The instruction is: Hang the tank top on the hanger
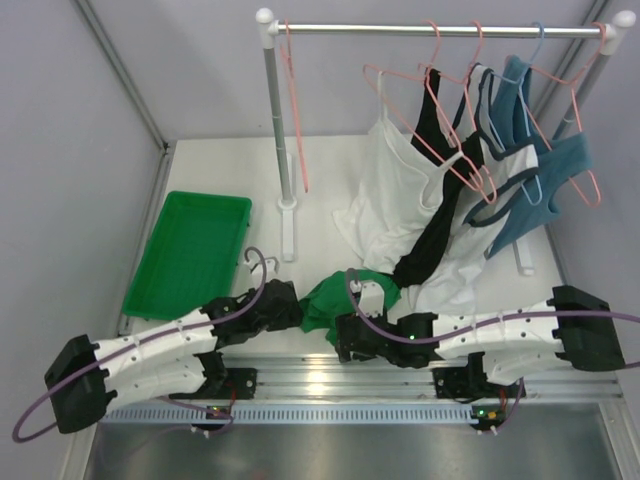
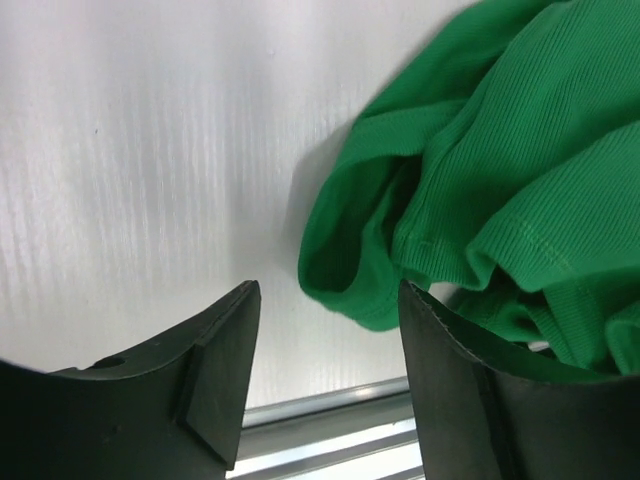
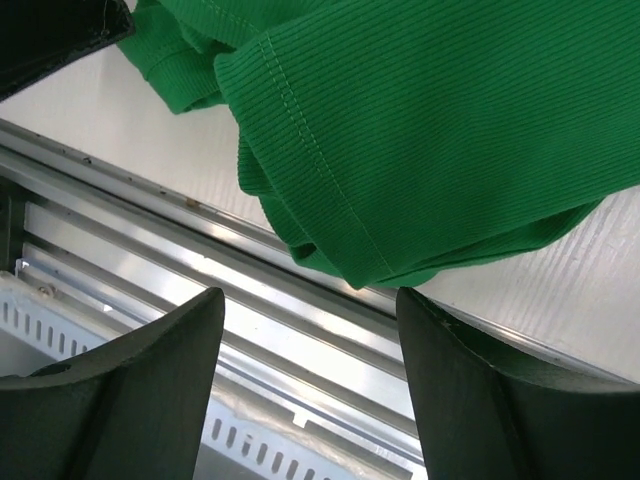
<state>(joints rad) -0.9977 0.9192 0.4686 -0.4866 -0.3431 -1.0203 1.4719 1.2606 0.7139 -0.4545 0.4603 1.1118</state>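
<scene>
The tank top's fold sticks out. My left gripper needs to go down and over toward the tank top, to its protruding fold [image 1: 308, 317] [image 2: 350, 284].
The bright green tank top [image 1: 340, 297] lies crumpled on the white table near its front edge, between my two grippers. My left gripper [image 1: 297, 312] is at its left side, open; in the left wrist view the fabric [image 2: 480, 170] lies just beyond and right of the open gripper [image 2: 328, 290], a fold reaching the right finger [image 2: 450, 380]. My right gripper [image 1: 346, 340] is at the top's near right side, open and empty [image 3: 310, 295], with the fabric [image 3: 430, 120] lying on the table just beyond it. An empty salmon-pink hanger [image 1: 293, 110] hangs at the rail's left end.
A garment rail [image 1: 440, 30] at the back holds white, black and teal tops on pink hangers and a blue hanger [image 1: 535, 190]. A green plastic tray [image 1: 190, 250] sits at the left. The rail's post [image 1: 282, 150] stands mid-table. Metal rails [image 3: 150, 250] line the front edge.
</scene>
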